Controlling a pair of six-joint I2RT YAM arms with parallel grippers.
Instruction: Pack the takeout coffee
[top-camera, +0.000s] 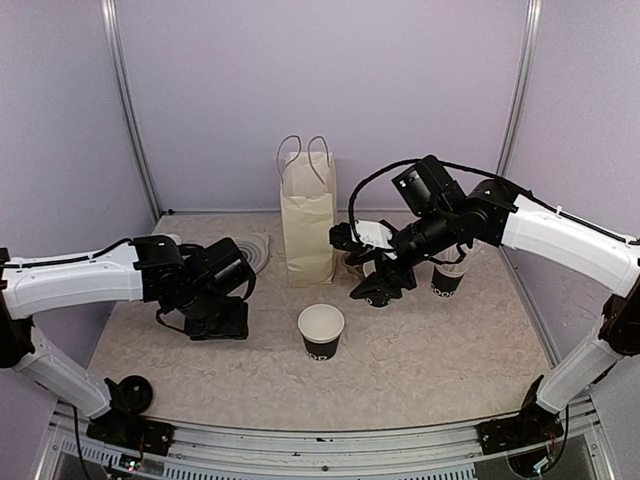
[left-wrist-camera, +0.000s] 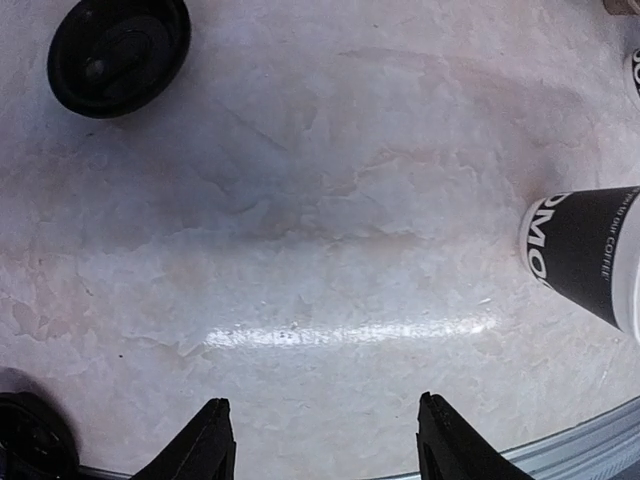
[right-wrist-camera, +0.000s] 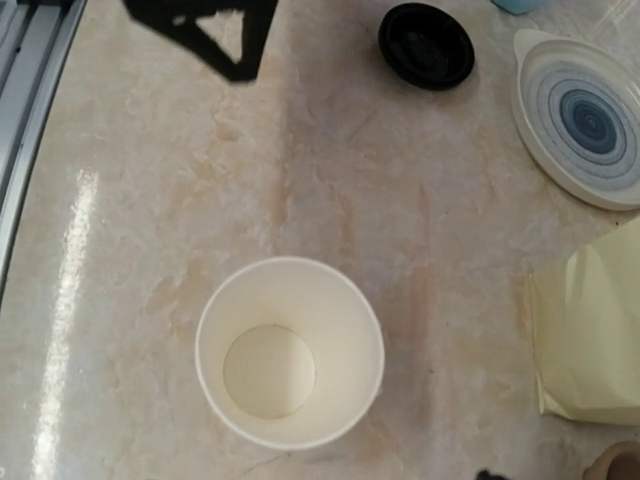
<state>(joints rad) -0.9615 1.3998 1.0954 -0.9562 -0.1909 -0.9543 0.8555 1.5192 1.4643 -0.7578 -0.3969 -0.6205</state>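
Note:
The open fingers of my left gripper move outward and come down astride the farther lid's rim (left-wrist-camera: 181, 62) on the cup's side next. Only bare table lies between them.
One black paper cup (top-camera: 320, 333) with white lettering stands open and unlidded at the table's middle front. The right wrist view looks straight down into its white inside (right-wrist-camera: 290, 350); its side shows in the left wrist view (left-wrist-camera: 590, 255). Two black lids lie by my left gripper: one ahead of it (left-wrist-camera: 120, 50), also in the right wrist view (right-wrist-camera: 425, 45), and one at the corner (left-wrist-camera: 30, 450). My left gripper (left-wrist-camera: 320, 405) is open and empty, low over bare table. My right gripper (top-camera: 376, 290) hangs beside a second black cup; its fingers barely show in its own view.
A tall paper bag (top-camera: 308, 225) with handles stands at the back centre, its edge in the right wrist view (right-wrist-camera: 590, 335). A striped plate (right-wrist-camera: 585, 115) lies left of the bag. A black cup with straws (top-camera: 447, 275) stands behind my right arm. A brown object (right-wrist-camera: 615, 465) sits by the bag.

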